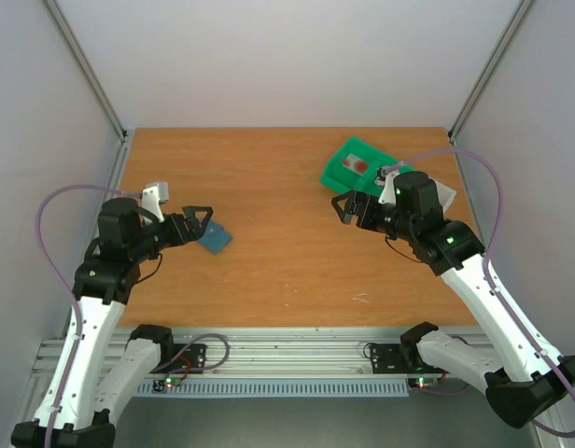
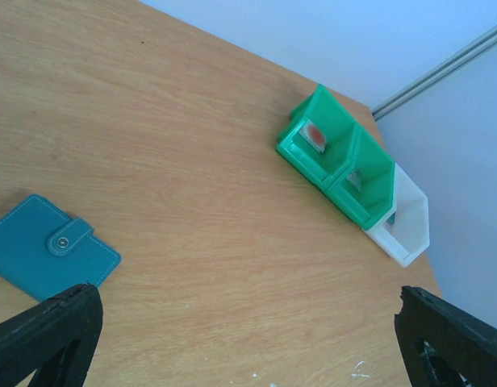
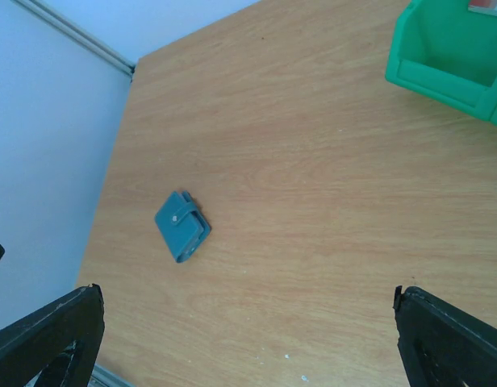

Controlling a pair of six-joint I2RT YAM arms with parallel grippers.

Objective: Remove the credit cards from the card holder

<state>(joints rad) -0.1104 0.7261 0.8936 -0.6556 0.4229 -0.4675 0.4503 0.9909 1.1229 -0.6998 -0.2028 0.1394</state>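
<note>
The left gripper, open, needs to move down next and turn onto the card holder's folded edge, because the snap strap fastens the opposite edge.
The card holder is a small slate-blue wallet lying flat on the wooden table at the left, closed, with its snap strap fastened. It shows at the lower left of the left wrist view and small at centre left of the right wrist view. No credit cards show; they are hidden. My left gripper hovers open high above and left of the holder, with nothing between its fingers. My right gripper is open and empty over the table's right half, far from the holder.
Two joined green bins stand at the back right, with a white bin beside them. Each green bin holds a small flat item, one with a red mark. White walls enclose the table.
</note>
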